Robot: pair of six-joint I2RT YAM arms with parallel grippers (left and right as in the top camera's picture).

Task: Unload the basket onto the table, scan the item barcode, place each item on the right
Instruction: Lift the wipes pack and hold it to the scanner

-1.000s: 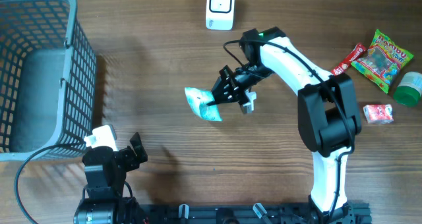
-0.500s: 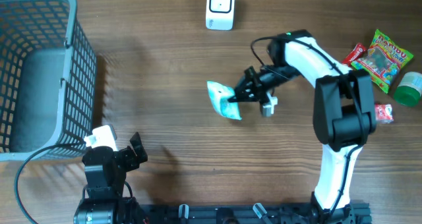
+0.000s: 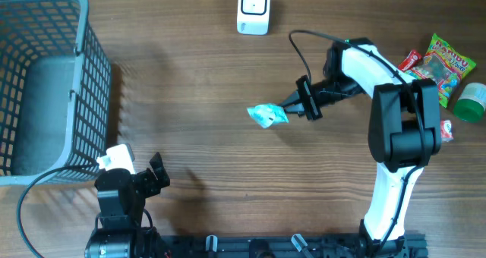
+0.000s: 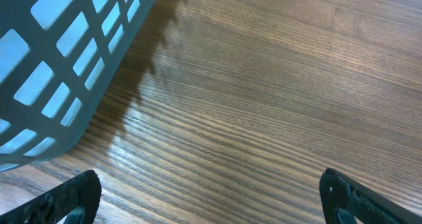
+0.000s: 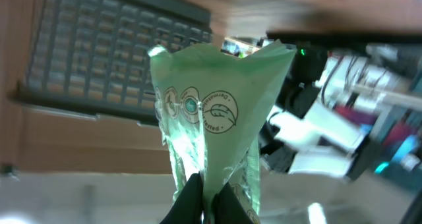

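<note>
The packet [image 3: 267, 114] in my right gripper moves to the right in the overhead view next. Then it is released beside the green-lidded jar, because the other items lie there.
A pale green packet [image 3: 267, 114] hangs above the middle of the table, pinched at one end by my right gripper [image 3: 291, 107], which is shut on it. In the right wrist view the packet [image 5: 217, 112] stands up from between the black fingers [image 5: 191, 197], its printed round logos facing the camera. The white scanner [image 3: 253, 9] stands at the far edge, well beyond the packet. My left gripper [image 4: 211, 194] is open over bare wood beside the basket, nothing between its fingertips [image 4: 72, 194].
A grey mesh basket [image 3: 47, 83] fills the far left. At the right edge lie a Haribo bag [image 3: 442, 67], a red bar [image 3: 402, 67], a green-lidded jar [image 3: 471, 102] and a small red-and-white pack [image 3: 440, 130].
My right arm has swung to the right and back with the packet, and the wrist has turned so the packet now lies more level.
</note>
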